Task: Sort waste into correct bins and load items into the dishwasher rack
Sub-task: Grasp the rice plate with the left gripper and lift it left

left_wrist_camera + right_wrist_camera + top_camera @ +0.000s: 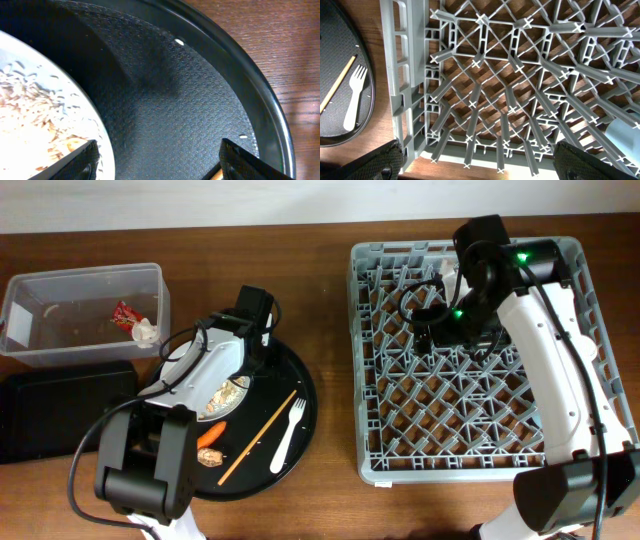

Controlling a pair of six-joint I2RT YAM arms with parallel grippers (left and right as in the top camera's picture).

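Note:
The plate's rim point(247, 381) point(106, 149) already runs between the open fingers of my left gripper, close beside one, so I will lower that gripper over it next and close.
The white plate point(190, 365) with beige food scraps point(226, 394) sits on the round black tray point(300, 395). An orange carrot piece point(210, 436), the wooden stick point(258, 437) and the white fork point(290, 430) lie beside it. My left gripper point(160, 167) is open, astride the plate's rim point(102, 135). My right gripper point(485, 167) is open and empty above the grey rack point(470, 390). A light-blue cup point(625, 132) shows in the rack. The red wrapper point(125, 313) and paper wad point(145, 332) lie in the clear tub point(85, 280). The flat black tray point(60, 415) is at the left.
The right arm point(540, 330) spans the rack's far right side and hides part of it. The left arm point(200, 370) lies over the plate. The fork point(355, 100) and stick point(337, 85) also show in the right wrist view, left of the rack wall point(395, 75).

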